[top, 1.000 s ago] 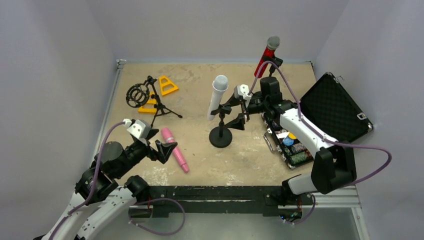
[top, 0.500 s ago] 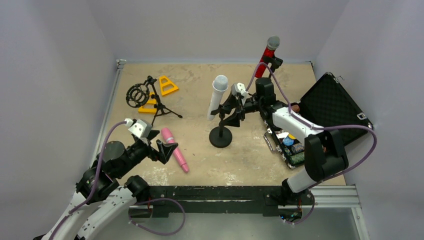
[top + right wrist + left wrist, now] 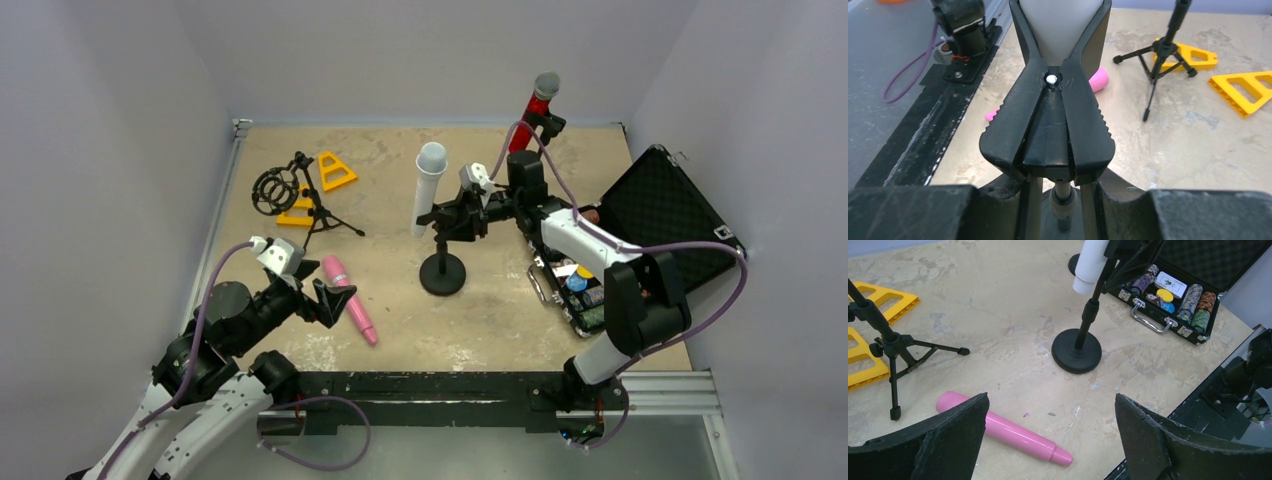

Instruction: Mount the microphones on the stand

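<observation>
Next, I will move the round-based stand with my right gripper away from my base, onto the open table beside the red microphone's stand.
The white microphone (image 3: pixel 428 190) stands nearly upright in the black clip (image 3: pixel 1048 130) of the round-based stand (image 3: pixel 442 273). My right gripper (image 3: pixel 457 216) is shut on the stand's neck just below that clip, from the right; in the right wrist view its fingers (image 3: pixel 973 210) close beneath the clip's two handles. The pink microphone (image 3: pixel 349 299) lies flat on the table at front left. My left gripper (image 3: pixel 325 300) is well above it, wide open and holding nothing (image 3: pixel 1050 397). The red microphone (image 3: pixel 533 110) sits in a stand at the back.
A small black tripod (image 3: pixel 315 200) with a shock mount (image 3: pixel 275 190) and yellow triangular pieces (image 3: pixel 336 171) stand at back left. An open black case (image 3: pixel 660 215) of poker chips lies at right. The black rail (image 3: pixel 430 385) runs along the near edge.
My right gripper moved left onto the stand and closed on its neck below the clip. The white microphone shifted left and stands more upright. The left arm stayed put.
</observation>
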Available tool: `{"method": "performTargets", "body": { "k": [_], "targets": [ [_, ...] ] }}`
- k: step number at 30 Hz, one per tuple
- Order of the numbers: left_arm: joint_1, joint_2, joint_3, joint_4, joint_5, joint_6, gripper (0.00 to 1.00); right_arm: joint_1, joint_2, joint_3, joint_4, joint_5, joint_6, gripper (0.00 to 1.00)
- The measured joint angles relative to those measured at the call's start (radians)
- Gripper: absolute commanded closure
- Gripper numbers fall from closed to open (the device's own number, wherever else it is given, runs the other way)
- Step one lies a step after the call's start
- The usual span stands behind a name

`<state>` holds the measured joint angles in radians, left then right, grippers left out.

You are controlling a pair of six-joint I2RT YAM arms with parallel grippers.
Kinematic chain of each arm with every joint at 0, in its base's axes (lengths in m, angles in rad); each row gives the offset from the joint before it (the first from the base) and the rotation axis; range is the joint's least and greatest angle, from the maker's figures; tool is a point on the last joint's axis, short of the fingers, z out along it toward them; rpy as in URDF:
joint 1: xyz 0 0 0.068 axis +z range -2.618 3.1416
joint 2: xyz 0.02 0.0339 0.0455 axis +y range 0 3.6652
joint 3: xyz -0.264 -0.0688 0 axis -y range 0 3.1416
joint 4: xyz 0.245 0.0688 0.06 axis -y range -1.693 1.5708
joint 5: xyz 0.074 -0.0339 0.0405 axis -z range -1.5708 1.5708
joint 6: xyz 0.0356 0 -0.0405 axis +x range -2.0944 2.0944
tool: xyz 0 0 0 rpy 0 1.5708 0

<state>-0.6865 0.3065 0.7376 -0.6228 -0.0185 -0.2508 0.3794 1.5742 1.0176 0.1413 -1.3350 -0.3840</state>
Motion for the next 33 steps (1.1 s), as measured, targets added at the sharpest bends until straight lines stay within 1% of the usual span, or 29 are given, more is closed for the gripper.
{"method": "performTargets", "body": {
  "k": [3, 6, 10, 15, 19, 21, 23, 25, 33],
  "targets": [
    [0.000, 0.002, 0.000, 0.000, 0.000, 0.000, 0.01, -0.002, 0.035, 0.067, -0.049, 0.027, -0.033, 0.94],
    [0.000, 0.003, 0.000, -0.001, 0.000, 0.000, 0.01, -0.019, 0.088, 0.150, -0.044, 0.090, -0.037, 0.94],
    [0.000, 0.004, 0.000, -0.001, 0.000, 0.000, 0.01, -0.063, 0.150, 0.220, 0.034, 0.193, 0.000, 0.93],
    [0.000, 0.006, 0.001, -0.001, 0.000, 0.000, 0.01, -0.105, 0.228, 0.271, 0.136, 0.352, 0.052, 0.91],
    [0.000, 0.013, 0.001, -0.001, 0.000, 0.001, 0.01, -0.113, 0.266, 0.293, 0.187, 0.413, 0.098, 0.86],
    [0.000, 0.013, 0.001, -0.001, 0.000, 0.001, 0.01, -0.112, 0.267, 0.293, 0.199, 0.433, 0.120, 0.78],
    [0.000, 0.013, 0.001, -0.002, 0.000, 0.001, 0.01, -0.113, 0.267, 0.293, 0.204, 0.439, 0.132, 0.66],
    [0.000, 0.013, 0.001, -0.002, 0.000, 0.001, 0.01, -0.115, 0.265, 0.285, 0.211, 0.451, 0.141, 0.55],
    [0.000, 0.012, 0.001, -0.002, 0.005, 0.000, 0.01, -0.135, 0.207, 0.233, 0.217, 0.467, 0.165, 0.32]
  ]
}}
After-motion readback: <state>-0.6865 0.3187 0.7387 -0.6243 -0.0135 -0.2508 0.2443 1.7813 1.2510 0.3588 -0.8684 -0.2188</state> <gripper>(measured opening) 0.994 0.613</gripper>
